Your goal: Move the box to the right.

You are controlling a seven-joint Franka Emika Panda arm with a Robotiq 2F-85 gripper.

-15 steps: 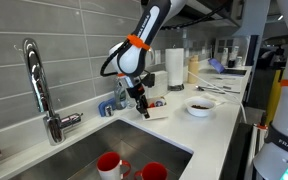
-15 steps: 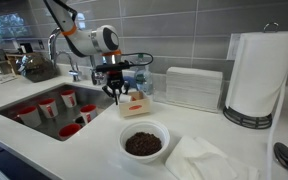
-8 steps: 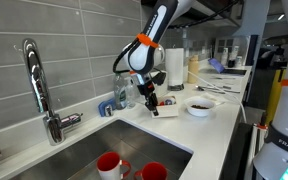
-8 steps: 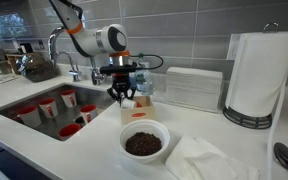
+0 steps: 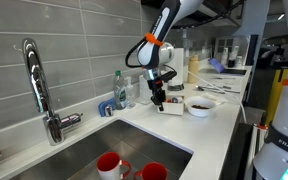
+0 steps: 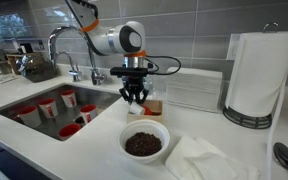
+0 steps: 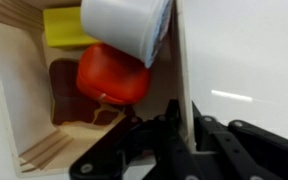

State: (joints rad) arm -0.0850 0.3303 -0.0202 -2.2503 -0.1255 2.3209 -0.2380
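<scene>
Next, my gripper should move the box (image 5: 170, 106) toward the paper-towel roll and release the box's side, since the bare counter lies between my gripper and that roll.
The box (image 7: 184, 70) is small, low and cream-white, with a red, a yellow, a brown and a white item inside in the wrist view. My gripper (image 7: 182, 135) is shut on the box's side wall. In both exterior views the gripper (image 5: 159, 98) (image 6: 134, 95) holds the box (image 5: 170, 106) (image 6: 152, 107) just at the counter, next to the white bowl (image 5: 199, 105) (image 6: 144, 143) with dark contents.
A sink (image 5: 94, 150) with red cups (image 6: 56, 105) lies beside the box, with a tap (image 5: 39, 85) behind it. A paper-towel roll (image 6: 256, 75), a white napkin stack (image 6: 192, 88), a bottle (image 5: 119, 90) and crumpled paper (image 6: 209, 160) stand on the counter.
My gripper has carried the box along the counter, away from the sink and tap and towards the bowl and napkin stack. The grip is unchanged.
</scene>
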